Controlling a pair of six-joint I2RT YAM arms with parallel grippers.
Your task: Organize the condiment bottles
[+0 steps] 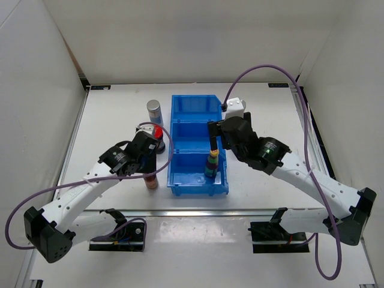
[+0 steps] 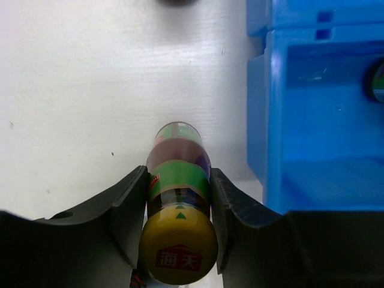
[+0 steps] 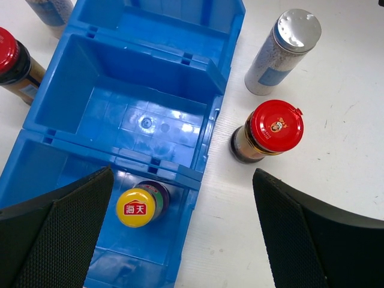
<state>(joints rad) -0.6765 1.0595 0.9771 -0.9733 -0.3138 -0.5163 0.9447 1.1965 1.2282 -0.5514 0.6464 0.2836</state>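
Next, my left gripper needs to carry the bottle up, to the right in the top view, then down onto the bare bottom of the blue bin's near section, as its twin stands inside.
My left gripper (image 2: pixel 179 186) is shut on a slim yellow-capped banded bottle (image 2: pixel 179 171), held upright on the table just left of the blue bin's near compartment; in the top view the gripper (image 1: pixel 150 170) holds this bottle (image 1: pixel 151 180). My right gripper (image 3: pixel 183 180) is wide open above the bin's near right wall. A second yellow-capped bottle (image 3: pixel 139 205) stands loose in the near compartment (image 1: pixel 211 163). A silver-capped bottle (image 3: pixel 282 51) and a red-lidded jar (image 3: pixel 267 132) stand right of the bin. Another silver-capped bottle (image 1: pixel 154 111) and red-lidded jar (image 1: pixel 158 135) stand left of it.
The blue three-compartment bin (image 1: pixel 187 105) lies lengthwise in the table's middle; its middle and far compartments (image 3: pixel 150 90) hold nothing. White walls enclose the table on three sides. The right arm hides the bottles right of the bin in the top view.
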